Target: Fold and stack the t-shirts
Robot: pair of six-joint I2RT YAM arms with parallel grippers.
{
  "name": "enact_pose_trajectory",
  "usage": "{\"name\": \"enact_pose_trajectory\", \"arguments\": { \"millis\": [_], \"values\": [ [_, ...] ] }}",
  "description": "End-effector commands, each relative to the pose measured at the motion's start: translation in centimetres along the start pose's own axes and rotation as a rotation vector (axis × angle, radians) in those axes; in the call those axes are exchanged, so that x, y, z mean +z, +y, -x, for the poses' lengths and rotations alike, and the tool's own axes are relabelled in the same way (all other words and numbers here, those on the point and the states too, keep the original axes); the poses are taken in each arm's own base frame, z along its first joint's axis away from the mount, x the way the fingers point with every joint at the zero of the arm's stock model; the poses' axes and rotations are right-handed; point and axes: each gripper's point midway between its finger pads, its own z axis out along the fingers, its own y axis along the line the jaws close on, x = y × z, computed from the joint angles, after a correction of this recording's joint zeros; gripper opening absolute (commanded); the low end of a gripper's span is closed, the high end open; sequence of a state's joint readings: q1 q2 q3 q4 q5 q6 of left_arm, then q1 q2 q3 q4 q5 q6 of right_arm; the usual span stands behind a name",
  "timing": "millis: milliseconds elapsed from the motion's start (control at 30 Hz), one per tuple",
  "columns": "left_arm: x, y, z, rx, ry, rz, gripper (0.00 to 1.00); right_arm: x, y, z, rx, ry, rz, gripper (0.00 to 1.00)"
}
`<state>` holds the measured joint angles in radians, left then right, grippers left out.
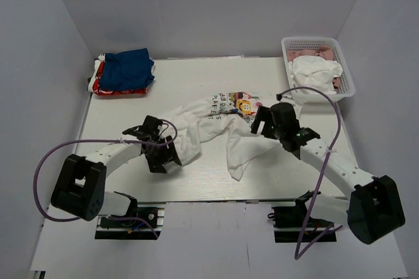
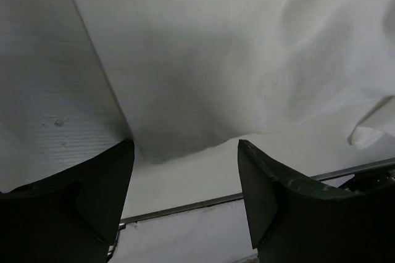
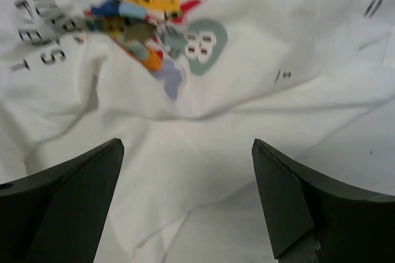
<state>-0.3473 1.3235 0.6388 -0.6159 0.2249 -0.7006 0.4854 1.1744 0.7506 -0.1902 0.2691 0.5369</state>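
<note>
My right gripper moves back and to the left in the top view next, lowering onto the white shirt's near lower tip (image 1: pixel 236 172) (image 3: pixel 145 252), since that flap juts across bare tabletop.
A large white t-shirt (image 1: pixel 213 131) lies crumpled in the middle of the table, its cartoon print and lettering (image 1: pixel 237 104) facing up. Folded blue (image 1: pixel 128 68) and red (image 1: pixel 105 86) t-shirts sit stacked at the back left. My left gripper (image 1: pixel 165 156) is low at the white shirt's left corner. In the left wrist view that gripper (image 2: pixel 185 152) is open, with the cloth corner (image 2: pixel 203 71) between its tips. My right gripper (image 1: pixel 260 122) hovers open over the shirt's right side; in its wrist view (image 3: pixel 188 152) the print (image 3: pixel 148 22) lies ahead.
A white plastic basket (image 1: pixel 346 69) holding white and pink cloth stands at the back right. The table's near edge (image 2: pixel 185 207) runs just under my left gripper. Grey walls close in the back and both sides.
</note>
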Motion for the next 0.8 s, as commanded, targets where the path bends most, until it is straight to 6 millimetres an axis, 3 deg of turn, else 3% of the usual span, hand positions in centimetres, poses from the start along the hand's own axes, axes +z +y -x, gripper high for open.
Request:
{"name": "enact_pose_trajectory", "arguments": {
  "millis": [0, 33, 67, 100, 133, 200, 233, 333, 567, 667, 733, 767],
  "values": [
    [1.2, 0.9, -1.2, -0.003, 0.041, 0.07, 0.77, -0.7, -0.3, -4.3, -0.027, 0.107, 0.065, 0.91],
    [1.5, 1.3, -1.1, -0.015, 0.039, 0.09, 0.75, -1.5, 1.2, -5.1, -0.036, 0.137, 0.162, 0.91],
    [1.8, 1.5, -1.4, -0.003, 0.047, 0.113, 0.73, -1.5, 1.0, -6.6, -0.056, 0.161, 0.181, 0.91],
    [1.9, 2.0, -1.1, 0.008, 0.021, 0.143, 0.69, -1.7, 1.8, -6.3, -0.083, 0.141, 0.232, 0.91],
    [2.0, 2.0, -0.7, -0.001, 0.012, 0.159, 0.62, -2.5, 3.4, -7.4, -0.111, 0.179, 0.317, 0.91],
    [2.3, 2.1, -0.3, 0.01, 0.003, 0.185, 0.5, -2.7, 3.7, -8.0, -0.168, 0.201, 0.33, 0.91],
    [2.2, 1.8, 0.2, 0.012, -0.014, 0.183, 0.36, -2.7, 3.8, -9.4, -0.21, 0.242, 0.315, 0.91],
    [2.2, 1.4, 1.0, 0.035, -0.029, 0.2, 0.0, -3.0, 3.7, -10.7, -0.302, 0.277, 0.272, 0.91],
    [-0.2, -1.4, 4.3, 0.073, -0.178, 0.116, 0.0, -3.4, 4.4, -14.8, -0.443, 0.34, 0.242, 0.91],
    [-2.0, -2.5, 5.8, 0.078, -0.265, 0.089, 0.0, -2.3, 5.2, -16.1, -0.497, 0.359, 0.215, 0.87],
    [-3.0, -3.0, 6.5, 0.08, -0.307, 0.072, 0.0, -1.9, 5.1, -16.6, -0.496, 0.364, 0.172, 0.78],
    [-3.4, -3.3, 6.9, 0.071, -0.327, 0.065, 0.0, -1.5, 4.9, -17.1, -0.508, 0.385, 0.141, 0.65]
  ]
}}
